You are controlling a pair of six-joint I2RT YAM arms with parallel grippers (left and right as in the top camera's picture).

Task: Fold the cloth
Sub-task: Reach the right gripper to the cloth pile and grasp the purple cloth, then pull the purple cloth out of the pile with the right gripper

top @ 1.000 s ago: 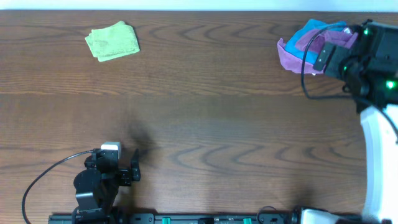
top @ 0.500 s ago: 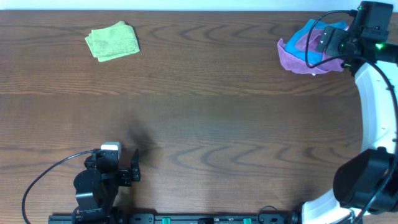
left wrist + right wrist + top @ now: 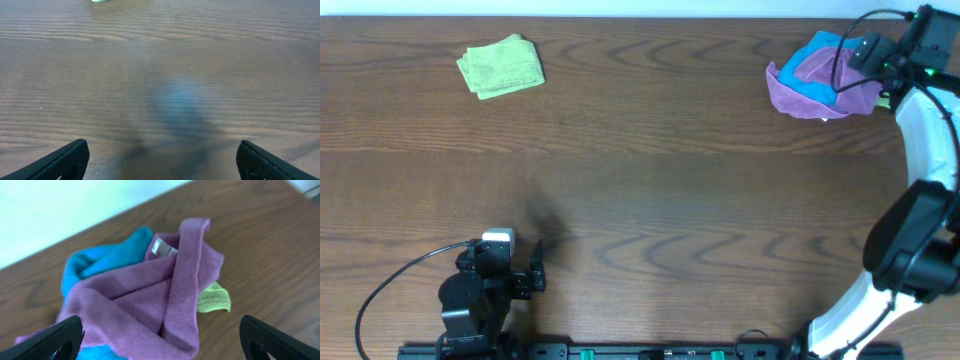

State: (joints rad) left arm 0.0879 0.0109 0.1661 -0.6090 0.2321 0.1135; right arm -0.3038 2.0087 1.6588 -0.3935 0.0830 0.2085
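The purple cloth's near fold stands raised below the open fingers, so my right gripper eases left in the overhead view and down onto it next.
The pinkish-purple orchid towel does not show on its own in any view. At the far right a purple cloth lies bunched with a bright-blue cloth. In the right wrist view the purple cloth lies over the blue one, and a yellow-green corner pokes out. My right gripper hangs open just above this pile, its fingers spread to either side of it and holding nothing. My left gripper rests near the front left, open and empty over bare wood.
A light-green folded cloth lies at the far left of the dark wooden table. Its edge just shows at the top of the left wrist view. The table's far edge runs just behind the pile.
The right arm has swung up to the far right corner. Its gripper has shifted right, from over the pile's right part to its right edge. The left arm has not moved.
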